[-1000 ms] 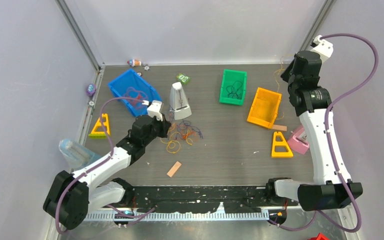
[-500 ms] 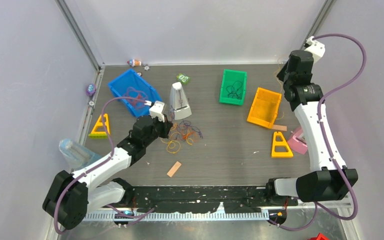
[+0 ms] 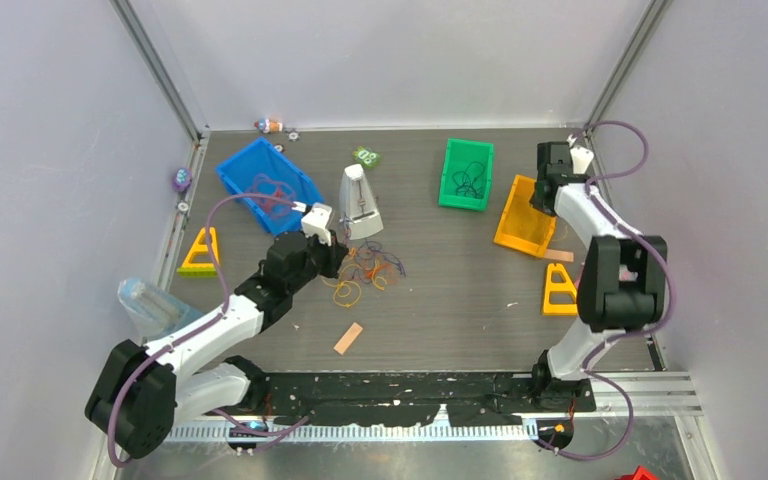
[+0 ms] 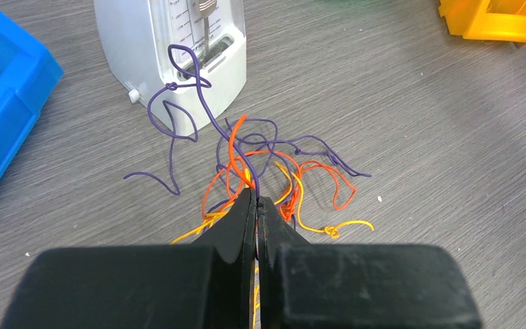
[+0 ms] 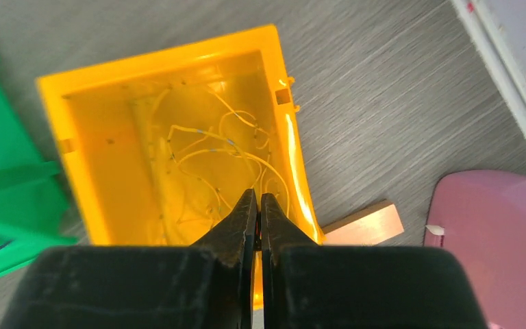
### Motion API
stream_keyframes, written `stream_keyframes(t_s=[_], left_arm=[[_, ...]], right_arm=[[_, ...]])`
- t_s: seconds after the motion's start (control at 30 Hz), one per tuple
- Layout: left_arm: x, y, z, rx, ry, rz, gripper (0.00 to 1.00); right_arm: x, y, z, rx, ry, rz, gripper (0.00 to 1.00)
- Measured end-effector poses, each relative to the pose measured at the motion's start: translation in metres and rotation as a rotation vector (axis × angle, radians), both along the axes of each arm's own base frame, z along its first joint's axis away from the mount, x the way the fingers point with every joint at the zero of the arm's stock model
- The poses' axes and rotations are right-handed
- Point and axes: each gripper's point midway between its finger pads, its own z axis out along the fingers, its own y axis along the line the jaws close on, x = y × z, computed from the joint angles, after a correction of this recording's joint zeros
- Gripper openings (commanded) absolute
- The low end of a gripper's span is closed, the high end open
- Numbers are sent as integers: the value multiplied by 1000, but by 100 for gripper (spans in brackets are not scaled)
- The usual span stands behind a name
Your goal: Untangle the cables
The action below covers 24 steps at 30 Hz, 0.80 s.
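My right gripper will move down and to the left in the top view next and let go of the yellow cable, because the bottom of the orange bin is below on that side.
A tangle of thin purple, orange and yellow cables (image 3: 368,268) lies on the grey table in front of a white metronome (image 3: 359,200). My left gripper (image 3: 338,254) sits at the tangle's near-left edge. In the left wrist view it (image 4: 255,197) is shut, with purple and orange strands (image 4: 236,147) running into its tips. My right gripper (image 3: 542,200) hangs over the orange bin (image 3: 516,236) at the back right. In the right wrist view it (image 5: 257,195) is shut, and thin yellow cables (image 5: 212,147) lying in the bin (image 5: 164,58) run up to its tips.
A blue bin (image 3: 245,172) holding red cables stands at the back left, and a green bin (image 3: 466,190) holding black cables at the back centre. Yellow triangular blocks (image 3: 200,252) (image 3: 562,290), a pink object (image 5: 493,240), wooden blocks (image 3: 348,338) (image 5: 363,226) and a clear bottle (image 3: 145,300) lie around.
My right arm has folded down from high at the back right, bringing its gripper low over the orange bin. The left arm and the tangle have barely moved.
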Motion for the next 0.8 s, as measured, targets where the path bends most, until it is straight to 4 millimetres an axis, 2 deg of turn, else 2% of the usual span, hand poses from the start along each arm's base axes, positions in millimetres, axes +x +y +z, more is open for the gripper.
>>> stream_keyframes(t_s=[0.23, 0.3, 0.37, 0.4, 0.47, 0.57, 0.63, 0.7, 0.73, 0.8], left_arm=[[-1, -1, -2, 2, 5, -8, 0], [-1, -2, -3, 3, 8, -11, 0], [-2, -3, -4, 5, 12, -15, 0], [-2, -4, -4, 5, 13, -18, 0], [-3, -5, -5, 6, 14, -25, 0], [-5, -8, -5, 1, 16, -43, 0], [-7, -10, -4, -4, 17, -56, 0], [-8, -12, -3, -11, 15, -70, 0], [-8, -13, -2, -14, 13, -74, 0], [-8, -14, -1, -18, 9, -78, 0]], right_arm=[[10, 9, -82, 53, 211, 27, 5], [7, 13, -95, 75, 245, 36, 10], [10, 16, -91, 91, 235, 46, 18], [12, 18, -90, 96, 226, 50, 31], [11, 21, -82, 109, 212, 69, 46], [9, 24, -55, 98, 160, 89, 58], [6, 26, -26, 83, 96, 105, 68], [3, 32, 5, 66, 25, 130, 90], [0, 39, 25, 53, -26, 159, 97], [-5, 58, 51, 43, -96, 218, 96]])
